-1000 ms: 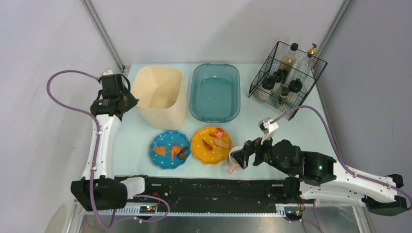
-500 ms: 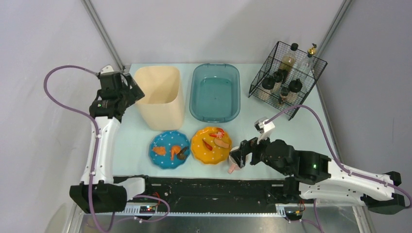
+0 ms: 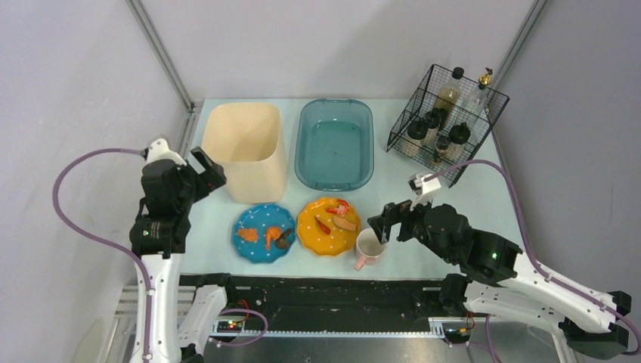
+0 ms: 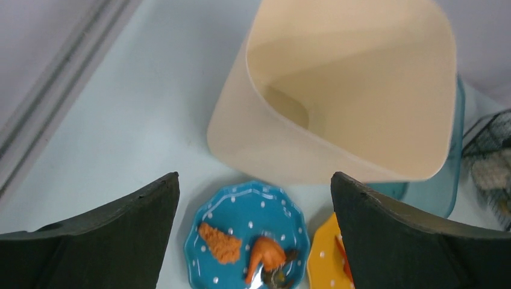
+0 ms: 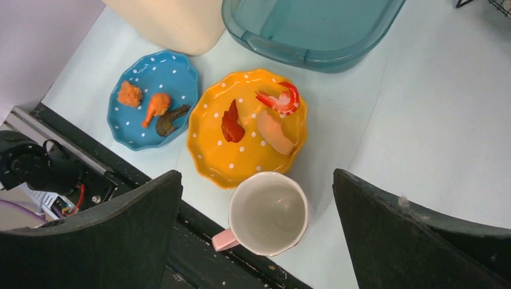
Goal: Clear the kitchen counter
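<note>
The mug stands upright below my right gripper, so I need to move that gripper down with open fingers onto the mug's rim, on the side away from the pink handle.
The kitchen counter carries a blue dotted plate and an orange dotted plate, both with food scraps, near the front edge. A pink-handled mug stands upright to the right of them. My left gripper hovers open by the cream bin's left side. In the left wrist view it looks down on the blue plate. My right gripper is open and empty, just above and behind the mug. In the right wrist view the mug lies between its fingers, below them and untouched.
A tall cream bin and a teal basin stand side by side at the back. A black wire basket with bottles is at the back right. The black front strip runs right below the mug.
My left gripper opened, let go of the cream bin's left edge and drew back toward the near side. My right gripper, still open, lifted back off the mug.
</note>
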